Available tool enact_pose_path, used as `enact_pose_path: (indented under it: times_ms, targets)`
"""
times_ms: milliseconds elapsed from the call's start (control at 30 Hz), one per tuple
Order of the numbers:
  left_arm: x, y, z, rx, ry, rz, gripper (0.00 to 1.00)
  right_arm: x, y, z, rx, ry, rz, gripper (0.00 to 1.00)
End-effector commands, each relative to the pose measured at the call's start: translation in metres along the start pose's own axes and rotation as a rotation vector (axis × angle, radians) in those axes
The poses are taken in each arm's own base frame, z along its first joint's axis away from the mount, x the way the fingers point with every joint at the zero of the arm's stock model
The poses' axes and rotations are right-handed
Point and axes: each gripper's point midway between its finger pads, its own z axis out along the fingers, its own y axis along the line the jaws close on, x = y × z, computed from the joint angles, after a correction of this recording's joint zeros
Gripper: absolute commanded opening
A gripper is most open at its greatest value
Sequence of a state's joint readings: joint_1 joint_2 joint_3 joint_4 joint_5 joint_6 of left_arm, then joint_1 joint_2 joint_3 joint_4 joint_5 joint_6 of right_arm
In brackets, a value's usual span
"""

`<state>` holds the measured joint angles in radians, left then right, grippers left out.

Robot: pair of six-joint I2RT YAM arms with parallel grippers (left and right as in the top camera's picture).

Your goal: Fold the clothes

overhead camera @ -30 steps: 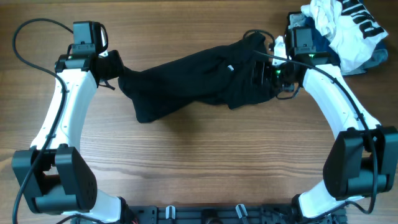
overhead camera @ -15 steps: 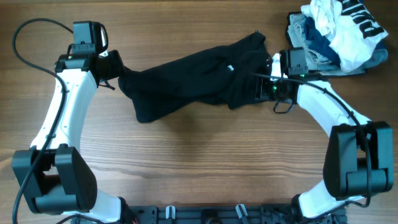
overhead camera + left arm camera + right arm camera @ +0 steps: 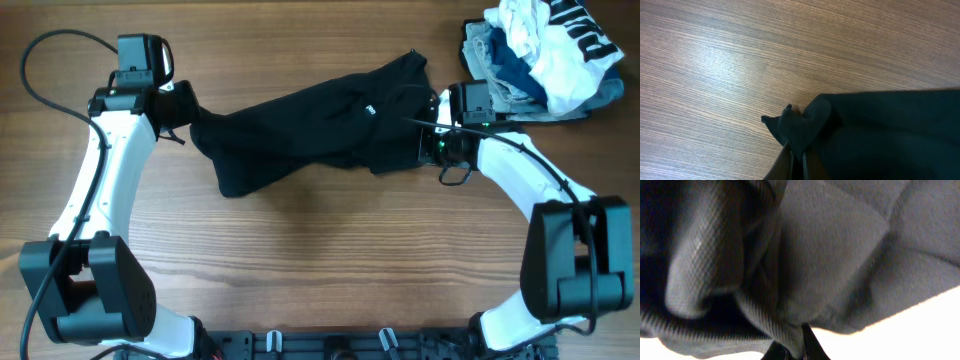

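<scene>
The left gripper rises high next, then lowers outward onto the bare far tabletop and releases the garment's corner, because the garment lies crumpled in a band.
The clothes (image 3: 310, 125), one plain black garment with a small white logo (image 3: 370, 110), lie stretched in a crumpled band across the far middle of the table. My left gripper (image 3: 183, 108) is shut on its left corner; in the left wrist view the black fabric (image 3: 800, 127) sticks out from between the closed fingers (image 3: 785, 167). My right gripper (image 3: 428, 125) is shut on the garment's right end, where ribbed black cloth (image 3: 790, 335) is pinched between the fingertips (image 3: 812, 345). Folds of the same garment fill the right wrist view.
A heap of white, black-lettered and light-blue clothes (image 3: 545, 50) sits at the far right corner, just behind my right arm. Bare wooden tabletop (image 3: 320, 250) spreads in front of the garment. Both arm bases stand at the near edge.
My right gripper has moved left and nearer, away from the heap onto the garment's right end, and has closed on the cloth. The left arm and its grip have not moved.
</scene>
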<state>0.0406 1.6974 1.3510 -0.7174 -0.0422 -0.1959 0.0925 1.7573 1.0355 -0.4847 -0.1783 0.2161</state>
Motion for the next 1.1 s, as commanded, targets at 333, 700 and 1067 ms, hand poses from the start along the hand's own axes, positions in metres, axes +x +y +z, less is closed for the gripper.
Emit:
enact_pose_path:
  times_ms: [333,700,1067]
  targets:
    - [-0.014,-0.001,-0.024,0.022,-0.069,-0.007,0.04,-0.047,0.026,-0.135,-0.011,-0.256,-0.017,0.04]
    - [-0.063,-0.011,-0.089,0.068,-0.251,0.006,0.04,-0.071,0.045,-0.197,-0.064,-0.368,-0.036,0.04]
    - [-0.09,-0.021,-0.325,0.224,-0.764,0.005,0.04,-0.104,0.042,-0.373,-0.034,-0.631,-0.009,0.04]
